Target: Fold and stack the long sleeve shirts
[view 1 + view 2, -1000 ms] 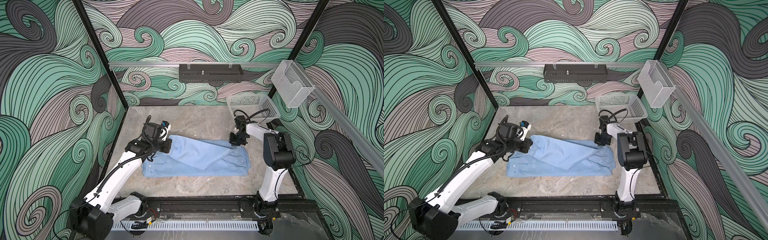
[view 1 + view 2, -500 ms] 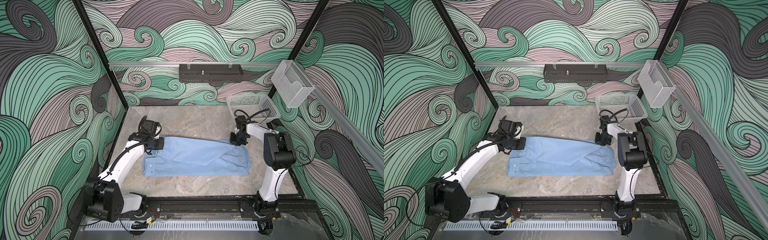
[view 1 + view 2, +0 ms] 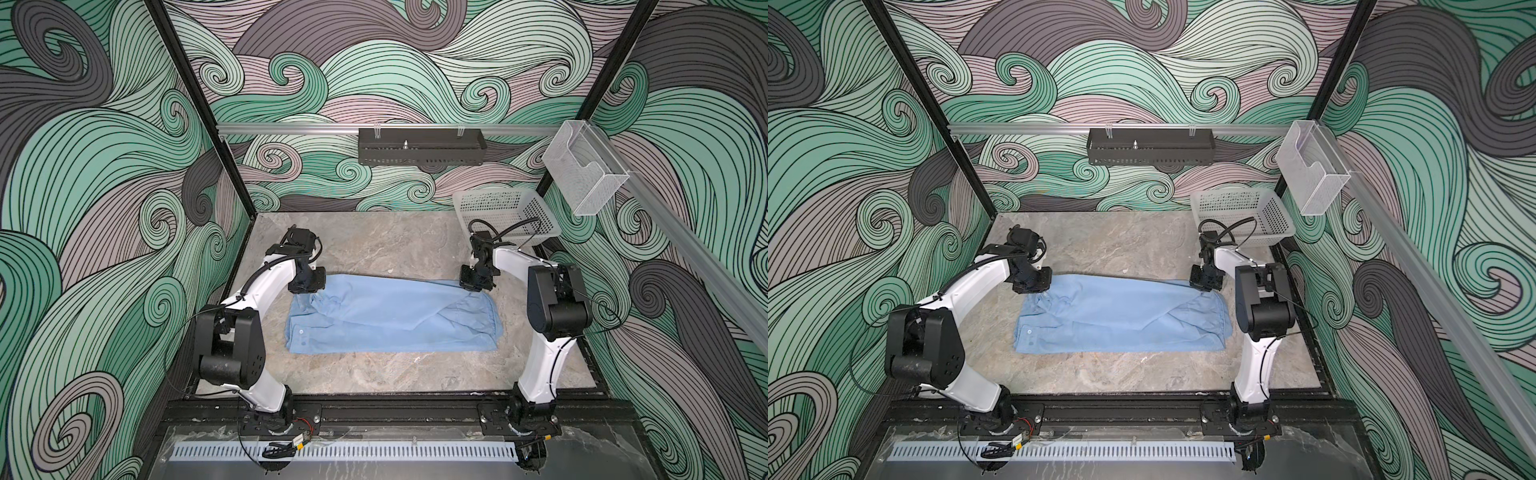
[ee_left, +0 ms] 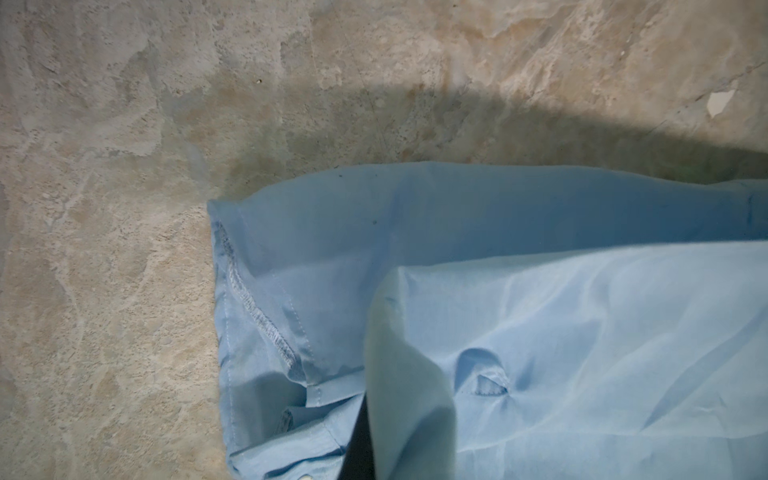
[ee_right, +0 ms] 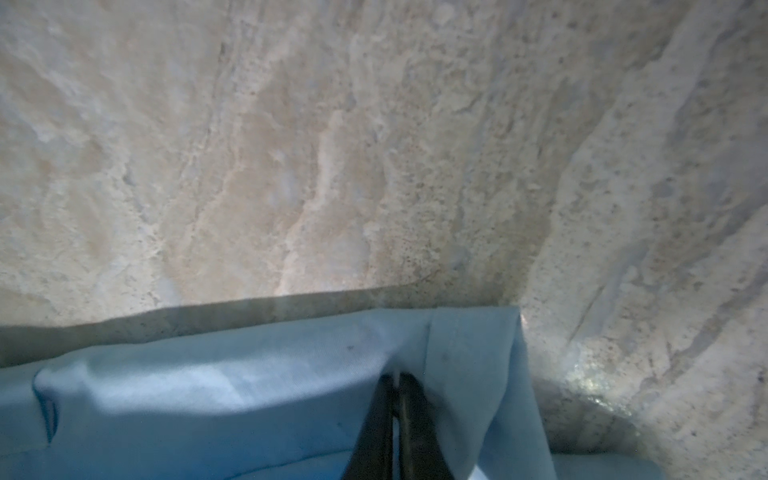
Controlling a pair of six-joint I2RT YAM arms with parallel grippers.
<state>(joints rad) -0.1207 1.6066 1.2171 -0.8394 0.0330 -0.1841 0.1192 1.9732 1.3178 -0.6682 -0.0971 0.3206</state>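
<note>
My left gripper moves down a little next and releases the cloth onto the shirt's darker lower layer [image 3: 300,304] [image 4: 332,320], as that layer lies just below my gripper.
The long sleeve shirt [image 3: 390,318] [image 3: 1121,320], light blue, lies folded lengthwise into a long band across the stone table in both top views. My left gripper [image 3: 309,286] [image 3: 1034,286] sits low at the band's far left corner, shut on the cloth. In the left wrist view the shirt [image 4: 540,332] drapes over the jaws, and only a dark sliver of the left gripper [image 4: 360,440] shows. My right gripper [image 3: 476,284] [image 3: 1204,284] is at the far right corner. In the right wrist view the right gripper [image 5: 397,380] pinches a thin edge of the shirt [image 5: 249,395].
A pale perforated basket [image 3: 507,216] [image 3: 1241,220] stands at the back right, just behind the right arm. A black tray [image 3: 419,145] and a clear holder [image 3: 582,170] hang on the wall rails. Bare table [image 3: 374,245] lies behind the shirt, and more lies in front.
The left arm's elbow has swung back toward its base and its gripper has come down, so the shirt's left end lies flatter. The right arm has not moved.
</note>
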